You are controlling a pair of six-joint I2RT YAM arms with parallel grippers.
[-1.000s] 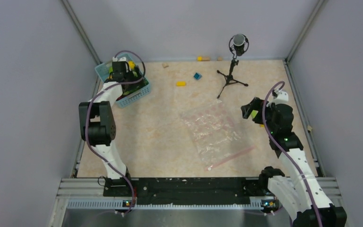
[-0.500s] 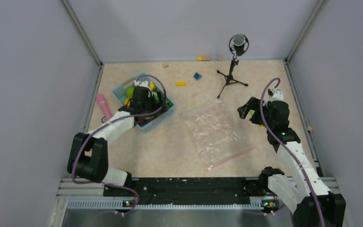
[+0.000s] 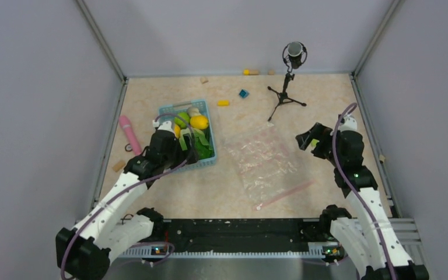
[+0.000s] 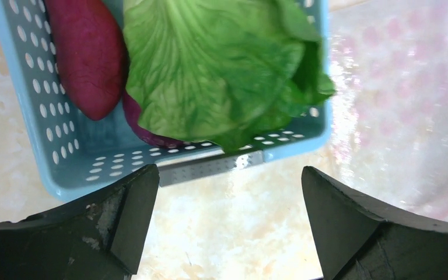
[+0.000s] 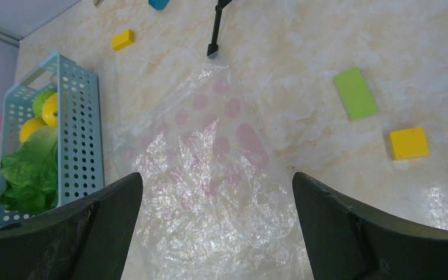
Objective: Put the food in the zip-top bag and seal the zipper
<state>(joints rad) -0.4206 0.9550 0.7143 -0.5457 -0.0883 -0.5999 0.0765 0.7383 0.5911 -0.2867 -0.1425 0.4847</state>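
The pink-red zipper (image 3: 286, 193) is at the bag's near end, and I will next move my right gripper back toward my base and down onto it.
The food lies in a light blue basket (image 3: 205, 158): a lime (image 3: 181, 119), a yellow citrus (image 3: 199, 122), lettuce (image 4: 221, 64) and a red-purple piece (image 4: 87, 58). The clear zip-top bag (image 3: 261, 160) lies flat just right of the basket, its pink-red zipper (image 3: 286, 193) at the near end. My left gripper (image 3: 182, 153) is open and empty, at the basket's near end wall (image 4: 228, 175). My right gripper (image 3: 310, 142) is open and empty, above the bag's far right side; the bag (image 5: 210, 192) shows between its fingers.
A pink stick (image 3: 129, 133) lies left of the basket. A microphone stand (image 3: 286, 87) stands behind the bag. Small blocks lie around: yellow (image 3: 223, 103), blue (image 3: 243, 93), green (image 5: 356, 92) and yellow (image 5: 409, 143) near the right arm.
The left arm has brought the basket from the far left corner to beside the bag, uncovering the pink stick. The right gripper has shifted only slightly.
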